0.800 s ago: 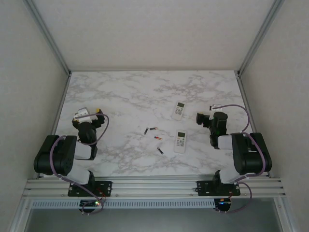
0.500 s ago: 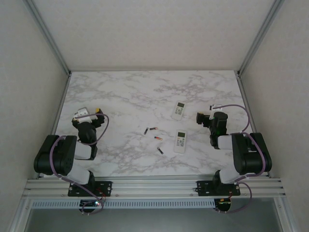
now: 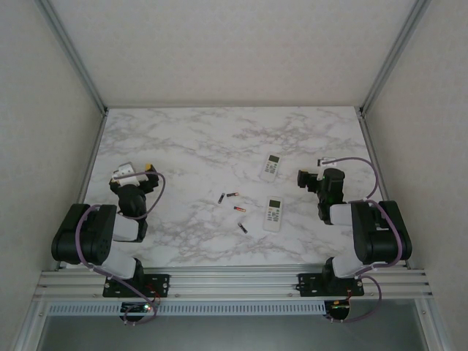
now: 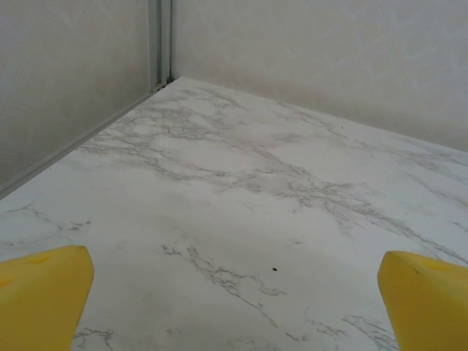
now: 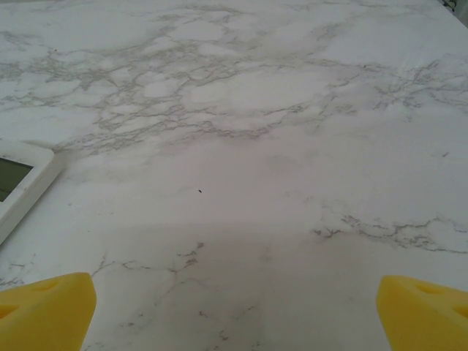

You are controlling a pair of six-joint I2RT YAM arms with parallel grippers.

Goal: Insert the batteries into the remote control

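Note:
The near remote is lying face up and the batteries are still loose on the table, so my left gripper crosses the table past the scattered batteries next and lowers over the screen end of the near remote (image 3: 274,204).
Two white remote controls lie face up right of the table's middle, the far remote (image 3: 271,167) and the near remote (image 3: 273,215). Several batteries, tiny dark cylinders, are scattered to their left: one battery (image 3: 221,197), a second (image 3: 232,194), a third (image 3: 239,209) and the nearest (image 3: 243,228). My left gripper (image 3: 137,172) is held raised at the table's left side, far from them, open and with nothing in it (image 4: 234,307). Just right of the remotes, my right gripper (image 3: 313,171) is open and holds nothing (image 5: 234,314). A corner of a remote (image 5: 18,183) shows at the left of the right wrist view.
The marble table (image 3: 190,146) is boxed in by pale walls with metal rails along the left edge (image 3: 93,157) and right edge (image 3: 374,161). The left wrist view looks toward the far left corner (image 4: 162,77).

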